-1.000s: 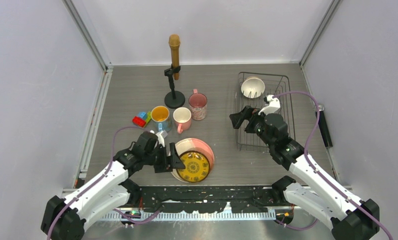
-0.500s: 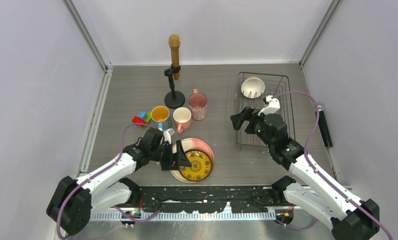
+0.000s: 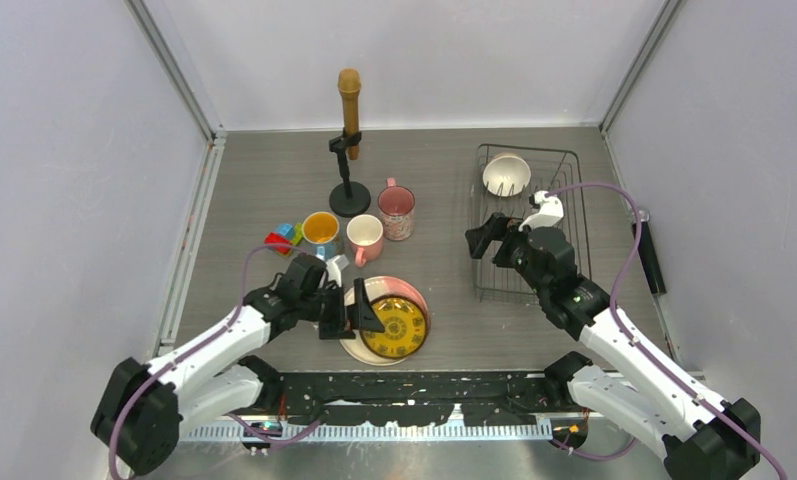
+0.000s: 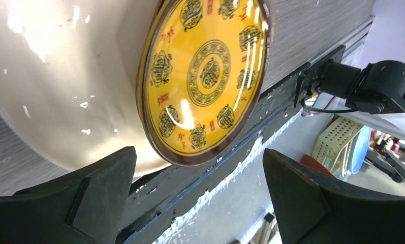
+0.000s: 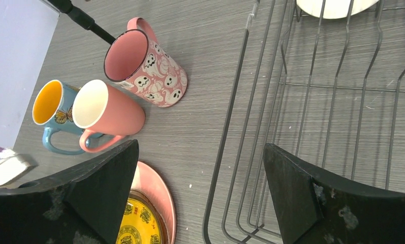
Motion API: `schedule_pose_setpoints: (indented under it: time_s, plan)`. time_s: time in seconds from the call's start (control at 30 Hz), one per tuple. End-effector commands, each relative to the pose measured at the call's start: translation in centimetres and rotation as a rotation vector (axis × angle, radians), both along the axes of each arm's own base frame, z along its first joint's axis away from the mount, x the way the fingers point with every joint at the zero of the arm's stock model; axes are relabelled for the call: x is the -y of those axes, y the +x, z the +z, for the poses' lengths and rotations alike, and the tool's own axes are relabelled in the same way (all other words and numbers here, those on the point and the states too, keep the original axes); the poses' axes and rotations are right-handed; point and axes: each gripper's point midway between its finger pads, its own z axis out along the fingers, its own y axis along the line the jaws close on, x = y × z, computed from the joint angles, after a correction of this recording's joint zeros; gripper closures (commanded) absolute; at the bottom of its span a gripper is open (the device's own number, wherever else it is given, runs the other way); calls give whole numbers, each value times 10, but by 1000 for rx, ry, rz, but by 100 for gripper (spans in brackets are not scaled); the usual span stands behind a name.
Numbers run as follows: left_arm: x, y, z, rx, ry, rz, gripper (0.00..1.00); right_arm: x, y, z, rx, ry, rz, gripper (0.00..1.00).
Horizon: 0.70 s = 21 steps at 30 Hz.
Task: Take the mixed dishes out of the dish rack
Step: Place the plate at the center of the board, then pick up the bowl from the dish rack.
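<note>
Next I should move my right gripper outward over the rack, turn it and lower it onto the white bowl's rim (image 3: 528, 179) (image 5: 369, 9), because only that bowl remains in the rack.
The small yellow dark-patterned plate (image 3: 394, 331) lies on the large pink-cream plate (image 3: 407, 296) at the near centre of the table. My left gripper (image 3: 351, 318) is open and empty at the plates' left edge; its wrist view shows the yellow plate (image 4: 205, 76) on the cream plate (image 4: 63, 91). The blue mug (image 3: 321, 230), pink mug (image 3: 364, 238) and patterned pink mug (image 3: 396, 212) stand on the table. The white bowl (image 3: 506, 174) sits at the far end of the black wire dish rack (image 3: 574, 215). My right gripper (image 3: 484, 238) is open and empty over the rack's left edge (image 5: 225, 147).
A black round-based stand (image 3: 350, 200) holding a microphone (image 3: 349, 95) is behind the mugs. Small coloured toy blocks (image 3: 284, 237) lie left of the blue mug. Enclosure walls stand at the back and both sides. A black microphone (image 3: 653, 255) lies right of the rack.
My left gripper has shifted slightly right along the plates' left edge and its arm has swung inward. My right gripper has edged slightly up and right over the rack's left edge.
</note>
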Motion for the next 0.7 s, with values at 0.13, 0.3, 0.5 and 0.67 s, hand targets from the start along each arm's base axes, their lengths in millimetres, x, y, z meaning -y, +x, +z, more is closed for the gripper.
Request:
schedule_pose_setpoints:
  time_s: [0.13, 0.3, 0.5, 0.67]
  plan:
    - [-33, 23, 61, 284, 107, 106, 1, 28, 18, 45, 90, -50, -167, 0]
    - [-59, 48, 93, 462, 151, 284, 1, 47, 42, 57, 112, -343, -193, 0]
    - [-89, 79, 124, 638, 197, 496, 1, 71, 106, 52, 35, -693, -93, 0]
    - [-106, 84, 135, 686, 268, 538, 1, 97, 166, 26, -18, -1039, 153, 0]
